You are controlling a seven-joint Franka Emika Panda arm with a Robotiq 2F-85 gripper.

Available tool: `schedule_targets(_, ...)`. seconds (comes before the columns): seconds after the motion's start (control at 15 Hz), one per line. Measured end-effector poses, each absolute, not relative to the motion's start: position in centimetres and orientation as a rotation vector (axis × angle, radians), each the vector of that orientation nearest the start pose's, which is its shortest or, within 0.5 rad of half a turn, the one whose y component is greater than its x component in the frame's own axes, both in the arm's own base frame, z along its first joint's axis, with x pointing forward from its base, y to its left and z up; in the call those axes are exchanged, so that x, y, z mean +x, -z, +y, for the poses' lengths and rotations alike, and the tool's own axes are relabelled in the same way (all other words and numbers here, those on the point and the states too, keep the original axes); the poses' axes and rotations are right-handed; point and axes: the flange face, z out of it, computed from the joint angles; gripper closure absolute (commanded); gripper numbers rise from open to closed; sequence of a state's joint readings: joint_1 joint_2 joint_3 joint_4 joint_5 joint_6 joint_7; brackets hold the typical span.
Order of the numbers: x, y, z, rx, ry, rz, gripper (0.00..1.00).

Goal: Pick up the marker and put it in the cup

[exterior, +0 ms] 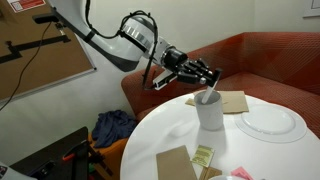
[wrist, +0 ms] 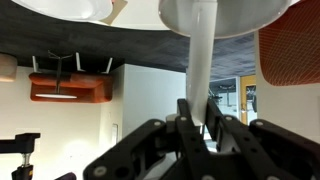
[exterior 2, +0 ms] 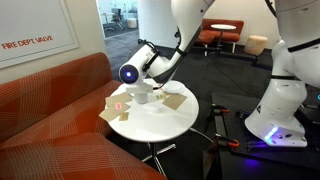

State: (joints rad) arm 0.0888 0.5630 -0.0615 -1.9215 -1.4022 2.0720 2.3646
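My gripper lowers slightly toward the cup's opening next, then releases the upper end of the marker.
The white cup (exterior: 210,112) stands upright on the round white table (exterior: 165,130). The white marker (exterior: 207,95) leans out of the cup's mouth, its lower end inside the cup. My gripper (exterior: 205,76) is just above and behind the cup, shut on the marker's upper end. The wrist view is upside down: the marker (wrist: 200,60) runs from the cup's rim (wrist: 225,12) down between my fingers (wrist: 200,125). The marker's black cap is hidden. In an exterior view the cup (exterior 2: 143,98) sits under my gripper (exterior 2: 141,86).
A flat white plate (exterior: 270,122) lies right of the cup. Brown paper napkins (exterior: 232,101) lie behind the cup and at the table's front (exterior: 175,163). A small green packet (exterior: 204,154) lies near the front. An orange-red couch (exterior: 270,55) wraps behind the table.
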Motion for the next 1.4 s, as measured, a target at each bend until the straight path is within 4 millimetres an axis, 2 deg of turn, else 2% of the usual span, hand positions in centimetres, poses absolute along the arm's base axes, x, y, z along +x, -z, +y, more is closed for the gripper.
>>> schedule_targets(0.13, 61.1, -18.8, -3.3, 1.766, -1.057, -1.334, 0.95)
schedule_targets(0.2, 61.1, -18.4, -3.2, 1.768, -1.052, -1.33, 0.54)
schedule_targets(0.27, 61.1, -18.1, -3.2, 1.769, -1.048, -1.327, 0.52)
schedule_targets(0.4, 61.1, -17.5, -3.1, 1.771, -1.042, -1.321, 0.4)
schedule_targets(0.73, 61.2, -16.8, -3.1, 1.774, -1.035, -1.315, 0.01)
schedule_targets(1.07, 61.2, -16.8, -3.0, 1.775, -1.038, -1.309, 0.0)
schedule_targets(1.4, 61.5, -16.6, -2.1, 1.819, -1.106, -1.194, 0.0)
